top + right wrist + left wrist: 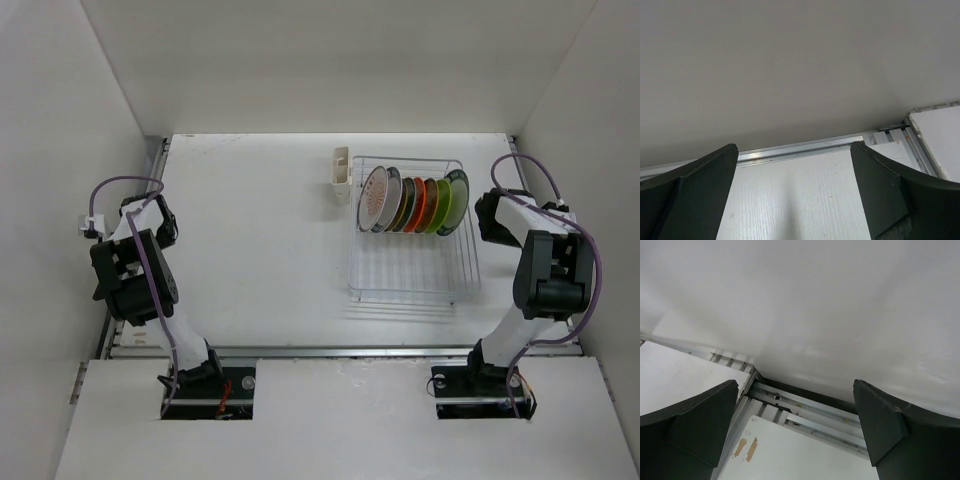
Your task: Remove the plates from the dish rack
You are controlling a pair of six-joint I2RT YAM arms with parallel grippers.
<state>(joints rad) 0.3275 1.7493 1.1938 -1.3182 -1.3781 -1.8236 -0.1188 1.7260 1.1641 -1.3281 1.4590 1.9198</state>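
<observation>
The dark-rimmed plate stands to the left of my right gripper in the top view, at the end of the row, so I will swing that gripper over and tilt it down onto the plate's rim.
The dish rack (413,262) is a clear wire grid at the right middle of the table. Several plates (415,203) stand on edge in a row at its far end. The white one with the orange sunburst (374,197) is leftmost, then darker ones, an orange-red one (424,204), a lime green one (443,205) and a dark-rimmed one (459,191). My left gripper (160,222) is open and empty, far left of the rack. My right gripper (492,216) is open and empty, just right of the rack. Neither wrist view shows the rack or plates.
A small cream cup holder (341,167) hangs at the rack's far left corner. White walls enclose the table on three sides. The left wrist view shows a metal rail (810,412) at the table edge; the right wrist view shows a rail (800,149) below the wall.
</observation>
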